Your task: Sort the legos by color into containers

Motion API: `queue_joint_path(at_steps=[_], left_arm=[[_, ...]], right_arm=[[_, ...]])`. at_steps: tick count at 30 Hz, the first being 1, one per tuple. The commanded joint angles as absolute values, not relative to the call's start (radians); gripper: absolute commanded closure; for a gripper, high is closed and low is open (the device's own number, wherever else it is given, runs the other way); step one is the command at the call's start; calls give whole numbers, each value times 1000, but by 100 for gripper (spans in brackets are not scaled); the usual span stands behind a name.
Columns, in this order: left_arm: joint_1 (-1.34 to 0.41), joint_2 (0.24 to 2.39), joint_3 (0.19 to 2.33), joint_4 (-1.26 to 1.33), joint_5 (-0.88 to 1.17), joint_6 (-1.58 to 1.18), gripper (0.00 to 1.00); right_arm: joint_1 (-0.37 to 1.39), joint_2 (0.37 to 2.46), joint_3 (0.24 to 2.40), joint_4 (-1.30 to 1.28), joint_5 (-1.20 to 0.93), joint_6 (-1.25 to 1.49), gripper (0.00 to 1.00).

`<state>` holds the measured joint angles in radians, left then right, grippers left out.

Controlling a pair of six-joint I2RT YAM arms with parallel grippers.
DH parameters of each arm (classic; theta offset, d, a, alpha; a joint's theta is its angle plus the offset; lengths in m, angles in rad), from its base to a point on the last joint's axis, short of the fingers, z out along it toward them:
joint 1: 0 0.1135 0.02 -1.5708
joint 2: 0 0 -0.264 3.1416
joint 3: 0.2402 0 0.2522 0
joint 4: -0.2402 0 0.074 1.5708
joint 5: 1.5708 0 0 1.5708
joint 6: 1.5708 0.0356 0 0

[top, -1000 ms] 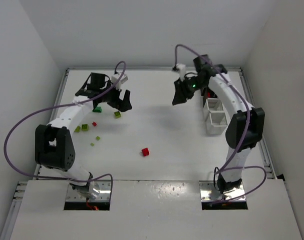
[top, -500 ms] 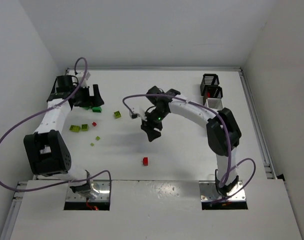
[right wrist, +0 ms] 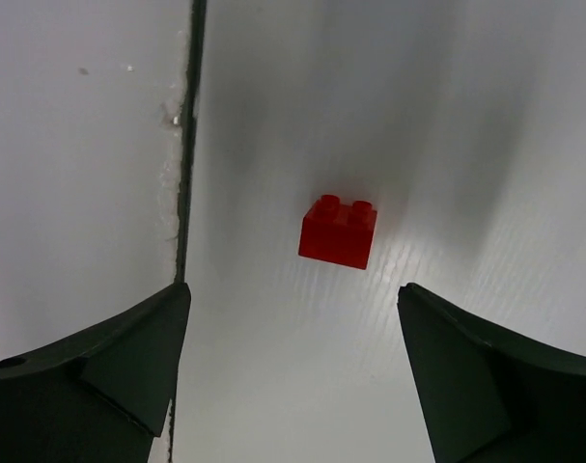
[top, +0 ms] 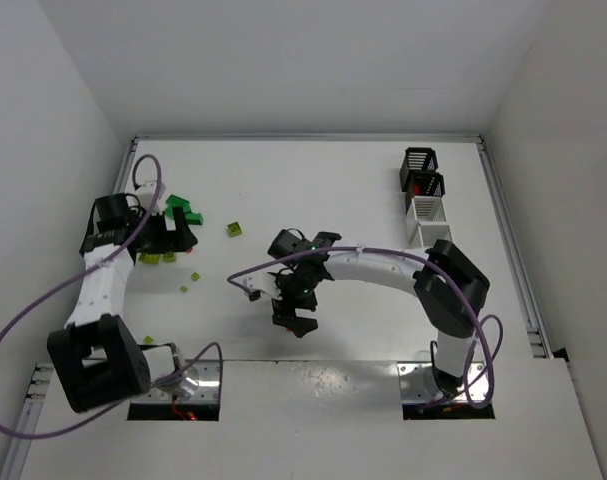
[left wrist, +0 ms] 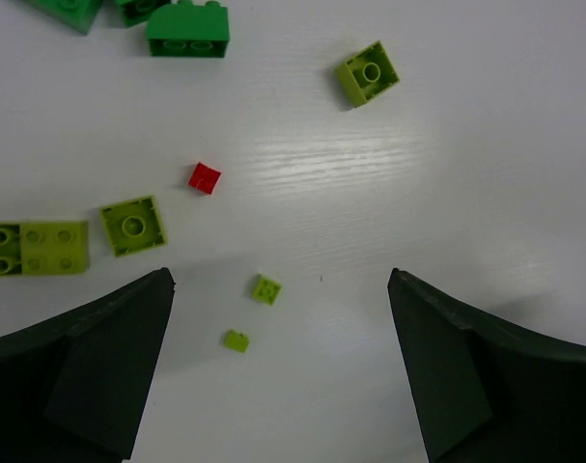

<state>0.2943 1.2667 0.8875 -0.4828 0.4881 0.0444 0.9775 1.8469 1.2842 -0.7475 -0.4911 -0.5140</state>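
Observation:
Next, my right gripper lowers and eases onto the red brick (right wrist: 338, 231) to close around its sides, since the brick lies below and ahead of the gripper's fingers.
Lego bricks lie scattered at the table's left: dark green ones (top: 183, 208), a lime one (top: 234, 229) and small lime bits (top: 195, 277). My left gripper (top: 180, 232) hangs open over them. Its wrist view shows a dark green brick (left wrist: 187, 29), lime bricks (left wrist: 367, 73) (left wrist: 133, 225), a tiny red one (left wrist: 205, 177) and a small lime piece (left wrist: 265, 288) between the open left gripper's (left wrist: 280, 280) jaws. My right gripper (top: 293, 322) is low over the near middle, open, and covers the red brick there. That red brick (right wrist: 338, 231) lies just ahead of the open right gripper (right wrist: 293, 289).
The containers stand in a row at the far right: two black bins (top: 420, 159) (top: 424, 184), the second with something red inside, then white bins (top: 424, 209), partly behind the right arm's elbow (top: 451, 275). A seam in the table (right wrist: 184, 193) runs left of the red brick.
The right arm swung from the bins to the near middle, down over the red brick, and its jaws opened wide. The left arm drew back left and nearer, over the scattered bricks.

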Motion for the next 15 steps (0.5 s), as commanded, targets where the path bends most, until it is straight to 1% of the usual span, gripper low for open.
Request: queue_joint_path(at_steps=[1, 3, 6, 8, 11, 14, 15], left_arm=[[340, 1100, 819, -445, 492, 55, 0], [341, 1045, 805, -460, 465, 55, 0], [351, 1036, 805, -495, 451, 55, 0], [351, 1035, 805, -495, 437, 55, 0], [362, 1035, 815, -495, 437, 64, 0], [362, 1035, 815, -495, 446, 64, 0], [362, 1046, 815, -486, 446, 64, 0]], right_arm=[[988, 1842, 1267, -605, -362, -371, 12], [997, 1856, 1253, -565, -342, -322, 12], [997, 1874, 1232, -517, -302, -261, 16], [997, 1875, 1232, -497, -289, -238, 16], [997, 1897, 1232, -497, -288, -238, 19], [997, 1939, 1259, -532, -310, -249, 25], [997, 1948, 1269, -543, -319, -249, 25]])
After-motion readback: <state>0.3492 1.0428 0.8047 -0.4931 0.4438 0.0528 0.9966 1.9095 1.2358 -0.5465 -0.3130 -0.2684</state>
